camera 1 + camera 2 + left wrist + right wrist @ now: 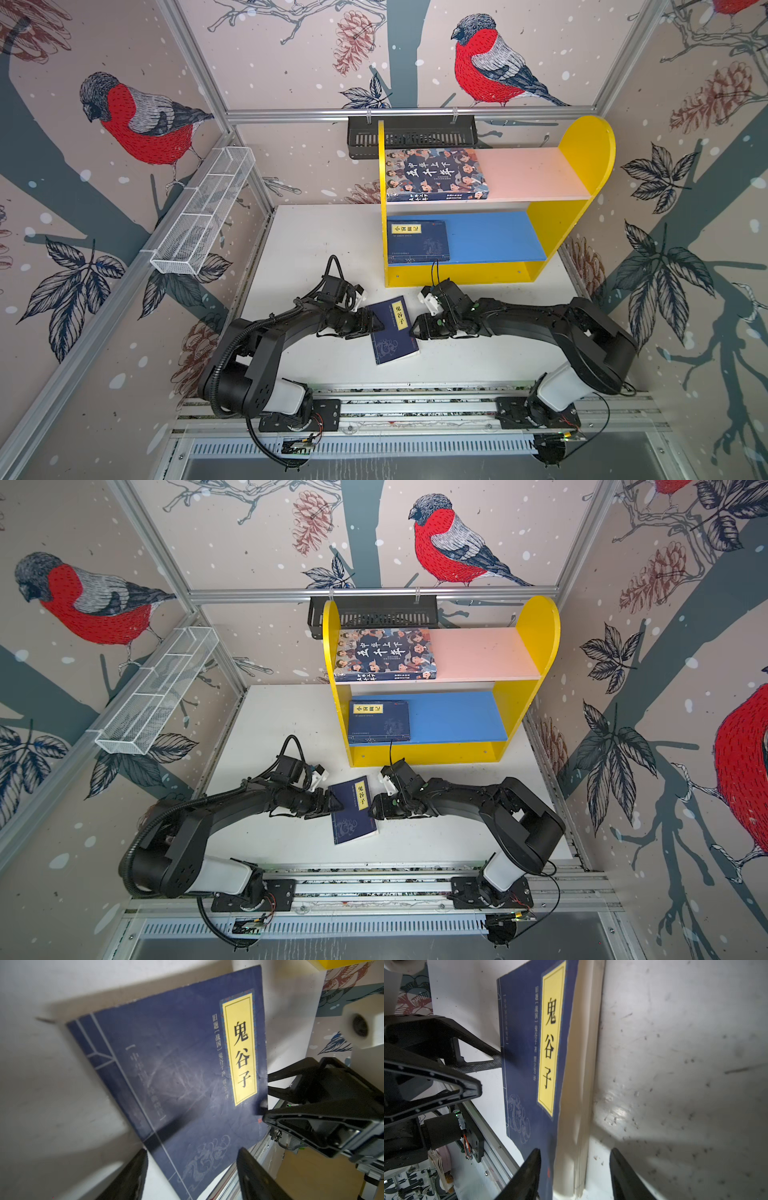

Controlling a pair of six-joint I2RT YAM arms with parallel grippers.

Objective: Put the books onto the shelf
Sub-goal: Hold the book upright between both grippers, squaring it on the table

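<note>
The navy book's cream page edge (416, 340) (571, 1172) is already between the fingers of my right gripper, so my right gripper will next ease farther in onto it and close its fingers there.
One navy book with a yellow label (392, 332) (353, 812) lies on the white table between both grippers. My left gripper (376, 325) (192, 1150) stands open at its spine edge, with the book's corner (176, 1074) between the fingers. My right gripper (414, 330) (575, 1150) stands open around the cream page edge (583, 1084), not touching it. On the yellow shelf (582, 166) (536, 625) the large book with cartoon faces (434, 174) lies on the pink board. Another navy book (417, 241) lies on the blue board.
A black slotted rack (411, 133) hangs on the back wall behind the shelf. A white wire basket (203, 212) is fixed to the left wall. Both arm bases sit on the metal rail (415, 407) along the table's front edge.
</note>
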